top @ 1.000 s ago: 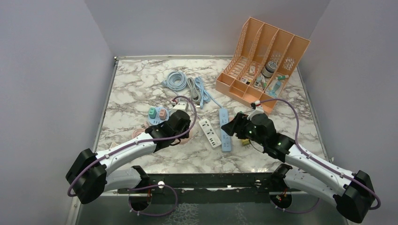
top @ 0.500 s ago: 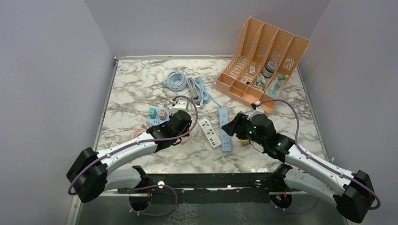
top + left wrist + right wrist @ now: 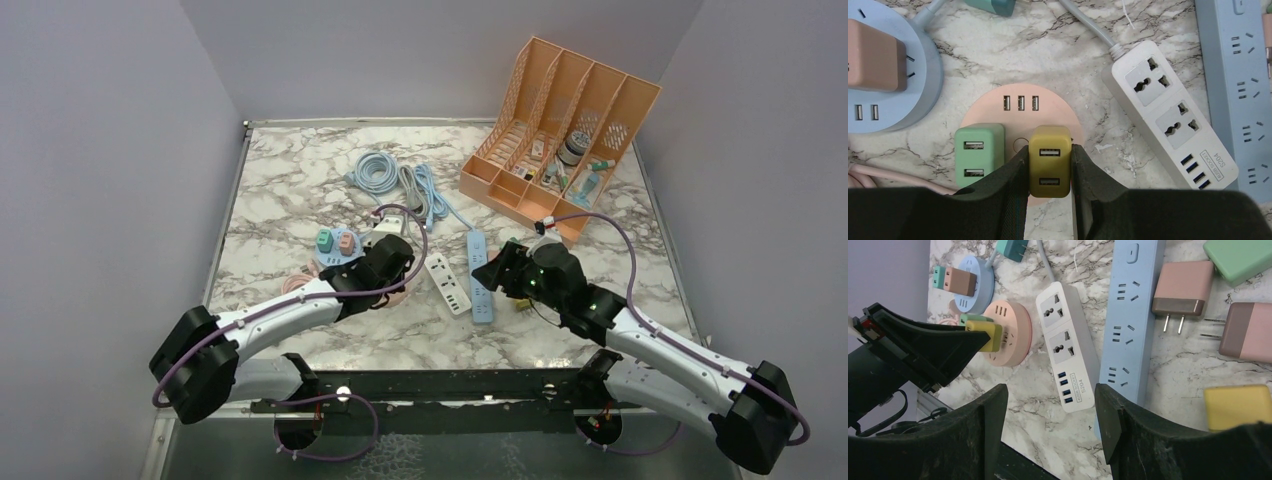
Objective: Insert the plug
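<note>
My left gripper will next push down over the pink socket's free side beside the green plug (image 3: 979,152). It will open to let go of the yellow plug only once that plug is in the socket; it's still too early for that.
My left gripper (image 3: 1049,167) is shut on a mustard-yellow USB charger plug (image 3: 1050,161) that sits on the round pink socket hub (image 3: 1020,107), right of a green charger plug (image 3: 979,152) seated in the same hub. In the right wrist view the yellow plug (image 3: 985,333) stands on the pink hub (image 3: 1010,335) with the left gripper's fingers around it. My right gripper (image 3: 1050,410) is open and empty, above the near ends of the white power strip (image 3: 1068,347) and the blue power strip (image 3: 1130,325). In the top view the left gripper (image 3: 385,262) is over the hub, the right gripper (image 3: 495,270) by the strips.
A round blue hub (image 3: 890,85) with a pink plug stands left of the pink hub. Loose plugs lie right of the blue strip: pink (image 3: 1180,290), green (image 3: 1240,257), pink (image 3: 1248,332), yellow (image 3: 1238,407). An orange file organizer (image 3: 560,125) and coiled cables (image 3: 395,180) are at the back.
The left arm has shifted slightly forward and right over the pink hub. The right arm has barely moved.
</note>
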`<state>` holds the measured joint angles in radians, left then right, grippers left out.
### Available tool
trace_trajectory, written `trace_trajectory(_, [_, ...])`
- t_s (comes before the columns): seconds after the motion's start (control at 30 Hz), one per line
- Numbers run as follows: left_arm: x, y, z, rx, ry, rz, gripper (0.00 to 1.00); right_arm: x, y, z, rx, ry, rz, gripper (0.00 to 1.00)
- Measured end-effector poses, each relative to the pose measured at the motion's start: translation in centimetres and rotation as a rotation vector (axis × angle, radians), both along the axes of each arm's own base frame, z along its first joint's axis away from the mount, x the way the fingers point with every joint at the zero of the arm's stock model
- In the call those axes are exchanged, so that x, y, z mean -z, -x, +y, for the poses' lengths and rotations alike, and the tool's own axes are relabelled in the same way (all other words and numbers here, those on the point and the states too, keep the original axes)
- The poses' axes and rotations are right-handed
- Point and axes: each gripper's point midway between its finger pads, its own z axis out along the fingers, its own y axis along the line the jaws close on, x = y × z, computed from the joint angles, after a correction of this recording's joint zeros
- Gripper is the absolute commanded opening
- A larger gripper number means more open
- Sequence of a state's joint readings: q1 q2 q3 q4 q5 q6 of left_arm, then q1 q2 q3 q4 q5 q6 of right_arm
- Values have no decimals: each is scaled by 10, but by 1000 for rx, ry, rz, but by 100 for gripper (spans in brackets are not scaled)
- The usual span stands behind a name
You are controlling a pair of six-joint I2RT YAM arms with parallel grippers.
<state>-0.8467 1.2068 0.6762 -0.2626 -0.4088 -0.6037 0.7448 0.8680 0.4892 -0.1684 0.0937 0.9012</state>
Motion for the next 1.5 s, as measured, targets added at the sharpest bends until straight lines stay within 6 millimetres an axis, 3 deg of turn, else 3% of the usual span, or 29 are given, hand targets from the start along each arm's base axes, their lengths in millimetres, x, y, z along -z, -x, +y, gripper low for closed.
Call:
trace_trajectory(0.23, [12,-2,-1,-3,-33,24,0,2,0,-1,5,4,7,64])
trace_trajectory(0.73, [18,-14,-9,-39,-20,8,0,2,-1,-2,11,7,6,64])
trace_trajectory(1.5, [36,-22,-22,-236,-40,-94,0,12,-2,-5,32,36,30,63])
